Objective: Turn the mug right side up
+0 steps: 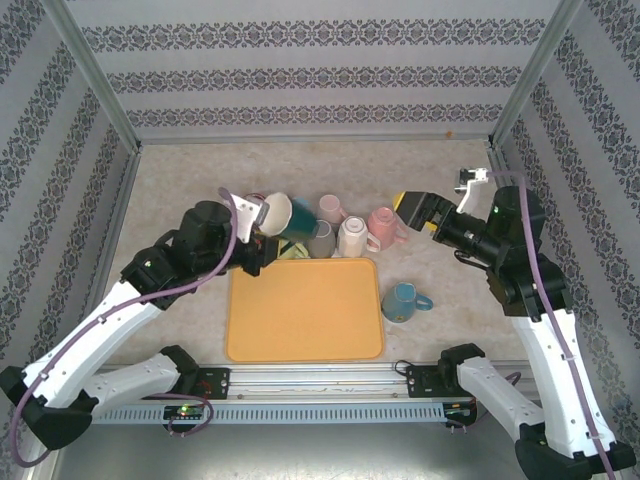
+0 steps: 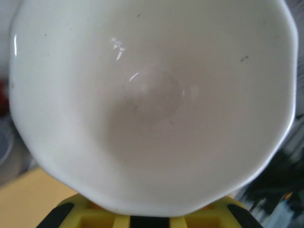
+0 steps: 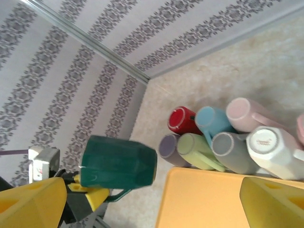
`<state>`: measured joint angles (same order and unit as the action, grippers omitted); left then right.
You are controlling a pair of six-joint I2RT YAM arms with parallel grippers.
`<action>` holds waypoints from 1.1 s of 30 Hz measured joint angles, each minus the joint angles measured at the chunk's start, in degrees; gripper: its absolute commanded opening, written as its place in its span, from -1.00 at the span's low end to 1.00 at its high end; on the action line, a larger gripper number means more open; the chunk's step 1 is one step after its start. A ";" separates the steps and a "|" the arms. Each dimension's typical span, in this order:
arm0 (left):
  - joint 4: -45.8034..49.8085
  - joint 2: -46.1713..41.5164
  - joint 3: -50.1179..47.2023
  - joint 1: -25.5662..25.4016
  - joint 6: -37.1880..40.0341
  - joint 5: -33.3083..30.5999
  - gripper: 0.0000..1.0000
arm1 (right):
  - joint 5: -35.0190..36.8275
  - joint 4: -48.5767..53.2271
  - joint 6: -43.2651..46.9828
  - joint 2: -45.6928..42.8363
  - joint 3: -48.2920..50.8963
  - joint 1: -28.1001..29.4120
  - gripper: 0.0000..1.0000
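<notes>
The green mug lies sideways, so it goes down in my left gripper to the tray's corner by the purple mug [image 1: 243,282] below next, opening tilting up, for release.
A dark green mug [image 3: 118,162] with a white inside [image 1: 276,214] hangs in the air over the tray's far left corner, lying on its side. Its mouth faces the left wrist camera, so the white inside [image 2: 152,104] takes up most of that view. My left gripper [image 1: 258,240] is shut on it by the handle side; its yellow fingers [image 3: 92,194] show under the mug, and their tops [image 2: 95,216] peek out below the rim. My right gripper [image 1: 413,211] stands open at the right, well apart from the mug, with nothing between its fingers [image 3: 273,202].
An orange tray [image 1: 305,312] lies in the near middle. Behind it, several mugs cluster upside down or on their sides: red [image 3: 182,120], light blue [image 3: 211,121], pink [image 3: 244,114], purple [image 3: 167,146], light green [image 3: 194,149], grey [image 3: 230,149], white [image 3: 270,147]. A blue mug [image 1: 401,301] lies right of the tray.
</notes>
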<state>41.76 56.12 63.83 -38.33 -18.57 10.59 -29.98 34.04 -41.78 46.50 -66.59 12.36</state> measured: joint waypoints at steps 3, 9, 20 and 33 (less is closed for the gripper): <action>11.26 1.16 0.04 -0.74 -0.17 -3.50 -0.98 | 0.31 0.70 0.20 0.66 1.16 0.00 0.84; 20.46 -1.05 -2.84 -1.07 -4.35 -9.27 -1.00 | 0.42 0.94 0.26 2.21 1.49 0.00 0.83; 15.96 5.18 -15.30 -1.07 -13.68 -18.12 -1.00 | 0.42 0.92 1.29 2.23 4.70 -0.26 0.83; 3.78 6.27 -19.26 -1.07 -15.39 -20.79 -0.98 | -0.04 -0.44 1.27 2.14 7.89 -0.66 0.83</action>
<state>45.54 62.39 44.58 -39.40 -33.95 -10.20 -30.02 33.61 -40.51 48.64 -58.70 11.70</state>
